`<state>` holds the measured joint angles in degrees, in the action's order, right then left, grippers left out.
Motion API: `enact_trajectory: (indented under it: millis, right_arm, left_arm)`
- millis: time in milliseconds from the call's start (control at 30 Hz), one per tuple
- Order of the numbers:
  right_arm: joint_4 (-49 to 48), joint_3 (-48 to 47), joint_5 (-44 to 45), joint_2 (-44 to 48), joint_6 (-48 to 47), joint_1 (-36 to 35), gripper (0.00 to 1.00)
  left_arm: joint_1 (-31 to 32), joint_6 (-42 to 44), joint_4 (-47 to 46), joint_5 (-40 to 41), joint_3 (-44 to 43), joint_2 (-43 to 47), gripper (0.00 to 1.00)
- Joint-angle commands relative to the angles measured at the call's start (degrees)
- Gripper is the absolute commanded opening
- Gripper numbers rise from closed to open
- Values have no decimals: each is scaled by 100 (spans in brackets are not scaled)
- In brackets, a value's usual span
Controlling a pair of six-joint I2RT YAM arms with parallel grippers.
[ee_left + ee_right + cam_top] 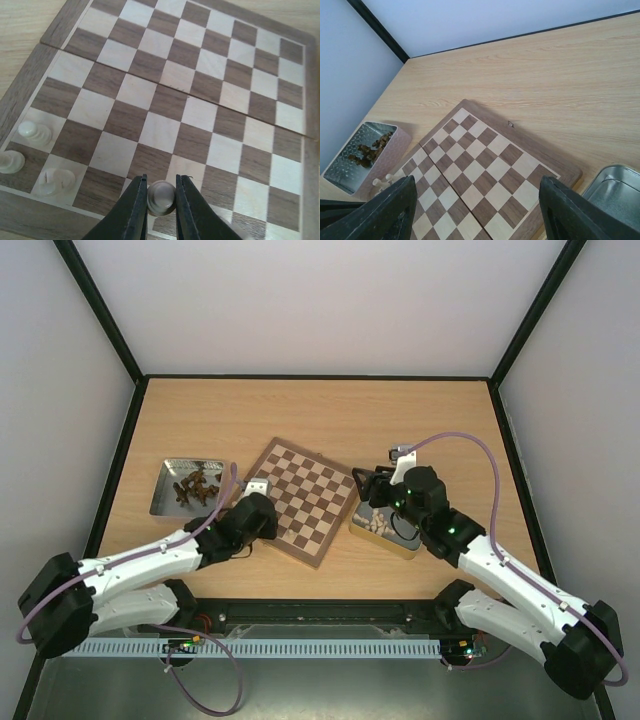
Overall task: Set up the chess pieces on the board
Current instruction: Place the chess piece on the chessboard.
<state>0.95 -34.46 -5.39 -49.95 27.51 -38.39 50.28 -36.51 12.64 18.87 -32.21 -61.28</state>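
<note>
My left gripper should next lower the cream chess piece (161, 196) slightly onto the board and let go, because the piece is already hanging over a light square in the row at the board's near edge.
The board (305, 495) lies at an angle in the middle of the table. My left gripper (258, 515) is over its near-left edge, shut on a cream chess piece (161, 196) held just above the edge rows (161, 182). Three cream pieces (35, 132) stand on the board's (200, 75) left corner squares. My right gripper (372, 485) is open wide and empty, hanging above the board's right edge (477, 200). The board (480, 155) fills only the lower part of the right wrist view, with cream pieces (382, 182) at its left corner.
A silver tray (160, 490) left of the board holds several dark brown pieces (197, 485); it also shows in the right wrist view (340, 172). A gold tin (378, 530) with cream pieces sits right of the board, under the right arm; its rim (615, 192) shows.
</note>
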Motion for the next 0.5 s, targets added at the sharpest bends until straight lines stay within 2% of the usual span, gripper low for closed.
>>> enact_trajectory:
  millis: [0, 233, 367, 467]
  right_arm:
    - [-159, 25, 144, -58, 89, -37, 66]
    - [-245, 83, 198, -119, 105, -37, 66]
    - [-277, 55, 167, -178, 114, -37, 66]
    - [-301, 49, 185, -190, 127, -37, 66]
  left_arm:
    - [60, -196, -759, 491, 302, -172, 8]
    - [253, -486, -882, 780, 625, -178, 13]
    - [304, -649, -915, 622, 737, -87, 27]
    - [296, -826, -669, 456, 610, 32, 42]
